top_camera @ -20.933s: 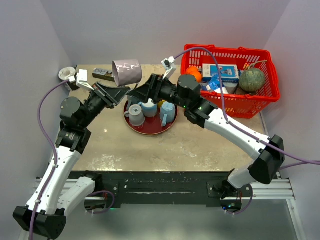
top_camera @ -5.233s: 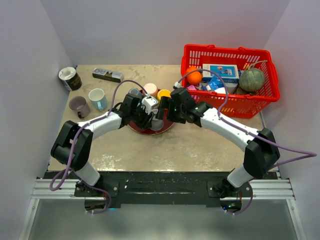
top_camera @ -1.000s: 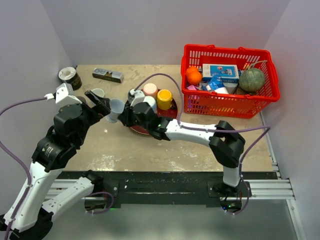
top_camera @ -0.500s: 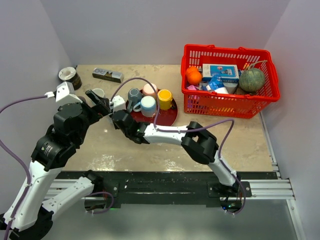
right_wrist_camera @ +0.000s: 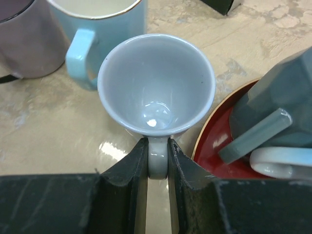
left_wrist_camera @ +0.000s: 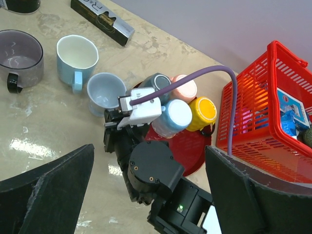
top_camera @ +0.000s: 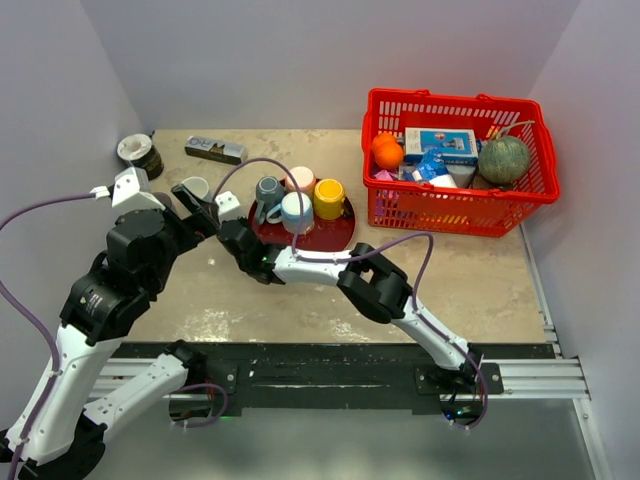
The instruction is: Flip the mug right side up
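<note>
My right gripper will move the pale blue-grey mug outward onto the bare tabletop between the upright light blue mug and red tray and let go, as its opening already faces up.
A pale blue-grey mug (right_wrist_camera: 156,83) stands right side up on the table, just left of the red tray (right_wrist_camera: 210,146). My right gripper (right_wrist_camera: 157,146) is shut on its handle, one finger on each side. In the left wrist view the same mug (left_wrist_camera: 106,92) sits next to a light blue mug (left_wrist_camera: 76,54), with the right gripper (left_wrist_camera: 113,127) in front of it. My left gripper (left_wrist_camera: 148,148) hangs open above the right wrist, holding nothing. From the top view the left gripper (top_camera: 200,210) and right gripper (top_camera: 232,232) hide the mug.
A grey-purple mug (left_wrist_camera: 20,51) stands upright at the far left. The red tray (left_wrist_camera: 195,151) carries upside-down mugs: dark grey (left_wrist_camera: 155,82), pink (left_wrist_camera: 183,87), light blue (left_wrist_camera: 176,114), yellow (left_wrist_camera: 202,111). A red basket (top_camera: 455,215) of groceries stands right. A black box (top_camera: 214,150) and tin (top_camera: 138,152) lie at the back left.
My right gripper has carried the pale mug left from the tray's edge, toward the light blue mug. The left arm has moved, and its gripper is now open.
</note>
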Motion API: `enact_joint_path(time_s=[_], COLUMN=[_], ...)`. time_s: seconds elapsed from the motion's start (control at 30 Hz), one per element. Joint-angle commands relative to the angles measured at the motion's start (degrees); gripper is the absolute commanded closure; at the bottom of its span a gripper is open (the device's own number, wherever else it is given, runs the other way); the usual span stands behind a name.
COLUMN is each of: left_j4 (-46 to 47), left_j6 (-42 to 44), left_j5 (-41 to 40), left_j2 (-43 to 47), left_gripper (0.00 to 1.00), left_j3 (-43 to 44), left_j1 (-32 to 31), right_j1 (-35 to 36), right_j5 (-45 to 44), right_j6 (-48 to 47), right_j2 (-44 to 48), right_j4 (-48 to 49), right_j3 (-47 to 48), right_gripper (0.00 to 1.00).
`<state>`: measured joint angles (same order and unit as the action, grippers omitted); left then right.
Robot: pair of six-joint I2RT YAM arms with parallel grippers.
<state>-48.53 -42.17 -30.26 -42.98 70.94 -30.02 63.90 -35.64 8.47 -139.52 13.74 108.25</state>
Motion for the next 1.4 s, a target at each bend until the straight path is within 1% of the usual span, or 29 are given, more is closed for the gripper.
enact_joint_path(time_s=[0.0, 0.1, 0.27, 0.33, 0.37, 0.4, 0.43, 0.5, 0.57, 0.63, 0.7, 0.73, 0.83, 0.87, 0.97, 1.07, 1.1, 1.13, 1.17, 1.2, 1.23, 1.27, 1.3, 1.37], left_j4=[0.1, 0.0, 0.1, 0.1, 0.2, 0.1, 0.2, 0.4, 0.5, 0.8, 1.4, 1.9, 3.2, 3.4, 4.8, 5.7, 5.9, 6.2, 6.3, 6.2, 6.4, 6.5, 6.9, 7.5], left_j6=[1.2, 1.5, 1.9, 2.1, 2.1, 2.2, 2.2, 2.2, 2.3, 2.6, 3.8, 4.3, 5.8, 6.1, 6.7, 7.1, 7.4, 7.7, 7.8, 7.9, 8.2, 8.3, 8.4, 8.9], left_j5=[-1.2, -1.5, -1.6, -1.5, -1.5, -1.5, -1.5, -1.5, -1.4, -1.0, -0.2, -0.1, 0.7, 0.6, 0.6, 0.9, 1.1, 1.3, 1.7, 1.9, 2.0, 2.5, 2.7, 4.1], left_j2=[0.1, -0.2, -1.0, -1.2, -1.5, -1.5, -1.6, -1.8, -1.8, -1.8, -1.5, -1.4, -1.0, -0.7, -0.3, -0.3, -0.3, -0.3, -0.3, -0.5, -0.6, -0.7, -0.7, -1.0], left_gripper=[0.01, 0.01, 0.01, 0.01, 0.01, 0.01, 0.01, 0.01, 0.01, 0.01, 0.01, 0.01, 0.01, 0.01, 0.01, 0.01, 0.01, 0.01, 0.01, 0.01, 0.01, 0.01, 0.01, 0.01], left_j3=[0.3, 0.4, 0.6, 0.7, 0.8, 0.8, 0.7, 0.7, 0.5, 0.5, 0.3, 0.2, 0.2, 0.2, 0.1, 0.2, 0.3, 0.2, 0.1, 0.1, -0.3, -0.4, -0.7, -1.6], left_j1=[0.0, 0.0, 0.0, 0.0, 0.0, 0.0, 0.0, 0.0, 0.1, 0.1, 0.0, 0.0, 0.0, 0.0, 0.0, 0.0, 0.0, 0.0, 0.1, 0.1, 0.1, 0.0, 0.0, 0.0], right_j1=[-2.1, -2.8, -3.9, -4.0, -4.0, -4.0, -4.1, -4.1, -4.1, -4.1, -4.1, -4.1, -4.1, -4.1, -4.2, -4.4, -4.7, -5.0, -5.4, -6.2, -6.9, -7.6, -9.0, -10.4], right_j5=[-4.7, -5.8, -6.3, -6.7, -6.7, -6.0, -5.4, -5.1, -4.0, -3.9, -3.5, -3.5, -2.8, -2.1, -0.5, 0.1, -0.5, -1.4, -2.1, -2.7, -3.4, -3.5, -3.3, -2.6], right_j6=[-2.1, -2.1, -0.3, 0.8, 1.1, 1.7, 2.1, 3.3, 5.2, 7.9, 10.3, 10.9, 14.3, 15.1, 16.4, 19.1, 20.2, 21.5, 25.5, 28.0, 30.4, 35.1, 37.0, 41.1], right_j2=[-1.5, -2.9, -5.0, -5.8, -6.0, -5.8, -5.6, -4.1, -3.0, -1.3, -0.1, 0.9, 3.2, 5.2, 8.3, 11.0, 11.8, 12.4, 13.3, 14.4, 15.2, 15.7, 16.7, 17.5], right_j4=[7.0, 8.7, 7.7, 5.9, 5.3, 4.0, 3.5, 2.7, 0.9, -1.6, -3.4, -4.0, -6.8, -7.1, -8.9, -13.6, -17.7, -19.9, -22.6, -28.3, -30.8, -33.2, -37.0, -39.2], right_j3=[5.5, 5.9, 7.7, 9.3, 9.7, 10.2, 10.2, 9.1, 9.0, 9.2, 9.1, 9.2, 9.4, 8.9, 9.2, 10.5, 10.5, 10.4, 10.4, 10.3, 10.1, 9.0, 8.2, 5.6], right_gripper=[1.0, 1.0, 1.0, 1.0, 0.94, 0.81, 0.75, 0.55, 0.42, 0.34, 0.28, 0.24, 0.17, 0.13, 0.1, 0.1, 0.1, 0.11, 0.12, 0.13, 0.14, 0.15, 0.16, 0.19])
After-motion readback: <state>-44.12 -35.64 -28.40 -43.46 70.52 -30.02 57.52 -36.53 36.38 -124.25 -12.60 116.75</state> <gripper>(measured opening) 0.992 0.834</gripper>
